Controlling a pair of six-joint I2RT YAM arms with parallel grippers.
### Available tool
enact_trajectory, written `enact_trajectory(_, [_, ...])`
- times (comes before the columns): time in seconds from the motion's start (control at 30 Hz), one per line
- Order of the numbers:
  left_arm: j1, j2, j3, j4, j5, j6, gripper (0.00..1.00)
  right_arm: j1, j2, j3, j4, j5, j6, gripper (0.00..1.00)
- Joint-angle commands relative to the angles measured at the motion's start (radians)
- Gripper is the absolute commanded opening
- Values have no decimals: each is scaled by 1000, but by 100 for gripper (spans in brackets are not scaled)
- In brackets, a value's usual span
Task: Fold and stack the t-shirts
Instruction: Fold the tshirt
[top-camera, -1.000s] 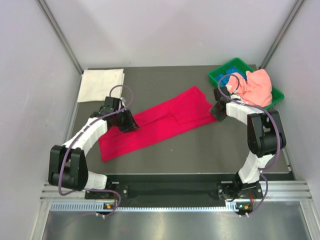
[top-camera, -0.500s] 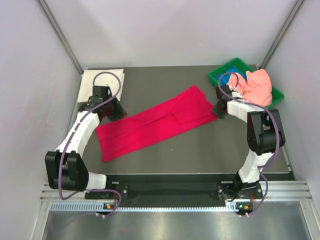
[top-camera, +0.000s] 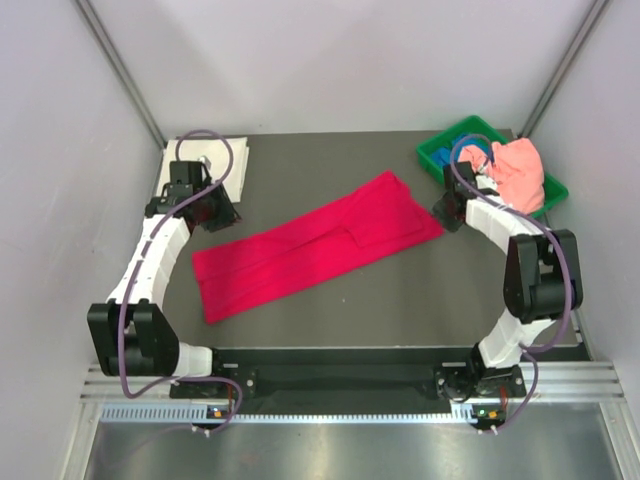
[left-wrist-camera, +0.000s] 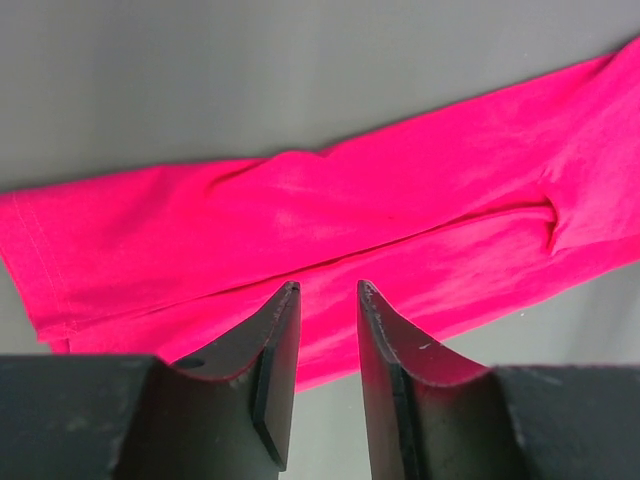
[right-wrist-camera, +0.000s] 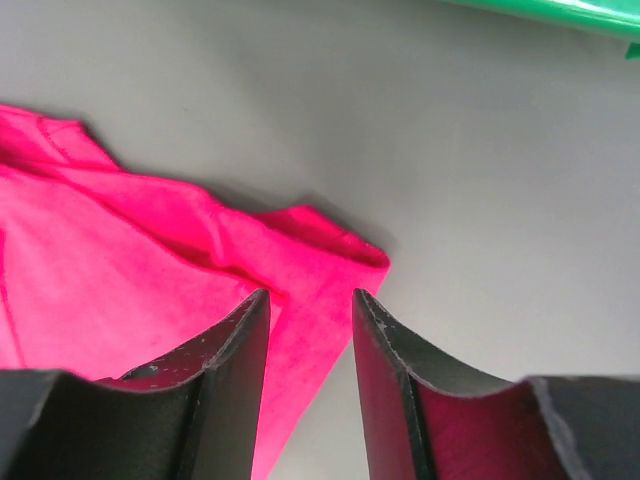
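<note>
The crimson-red t-shirt has an end by the bin. My right gripper should go down onto the near corner of that end and close.
The crimson-red t-shirt (top-camera: 320, 250) lies flat as a long folded strip, running diagonally from near left to far right. My left gripper (top-camera: 220, 214) hovers open and empty beside its left end; in the left wrist view the gripper (left-wrist-camera: 325, 290) is above the shirt (left-wrist-camera: 330, 220). My right gripper (top-camera: 444, 213) is open and empty over the shirt's right corner (right-wrist-camera: 300, 260); it also shows in the right wrist view (right-wrist-camera: 310, 297). The white folded t-shirt (top-camera: 240, 170) sits at the back left, partly hidden by my left arm. The salmon-pink t-shirt (top-camera: 518, 170) and the blue t-shirt (top-camera: 472, 158) lie in the bin.
The green plastic bin (top-camera: 440, 152) stands at the back right, close behind my right gripper. The dark table (top-camera: 400, 295) is bounded by grey walls on the left, right and back.
My left gripper has risen from above the shirt's left end and pulled back towards the white shirt. My right gripper has drawn slightly back and right off the shirt's right corner. The shirt lies flatter.
</note>
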Motion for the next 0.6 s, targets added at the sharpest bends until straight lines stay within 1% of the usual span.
enact_trajectory(0.0, [0,-32,-30,28,23,26,35,-7,-56,-54,25,-17,34,40])
enact_trajectory(0.07, [0,-20,-30,31,30,18,36,-9,-39,-58,29,-21,35,40])
enact_trajectory(0.1, [0,-3,-24,20,38,10,43,-9,-27,-59,32,-21,34,40])
enact_trajectory(0.17, [32,12,-15,11,70,-5,44,-9,-18,-67,51,-21,34,40])
enact_trajectory(0.23, [38,11,-16,28,111,-22,44,-9,-3,-85,65,-23,34,39])
enact_trajectory(0.33, [40,-12,-33,68,109,-53,44,-9,37,-85,93,-8,14,37])
enact_trajectory(0.37, [40,-15,-32,69,101,-53,44,-10,48,-79,99,0,0,35])
enact_trajectory(0.4, [40,-17,-27,68,93,-53,44,-13,74,-69,98,9,-5,30])
enact_trajectory(0.47, [49,-14,-15,49,67,-56,44,-18,92,-65,116,12,-23,25])
enact_trajectory(0.57, [79,-21,-20,45,58,-91,43,-26,120,-62,139,28,-46,14])
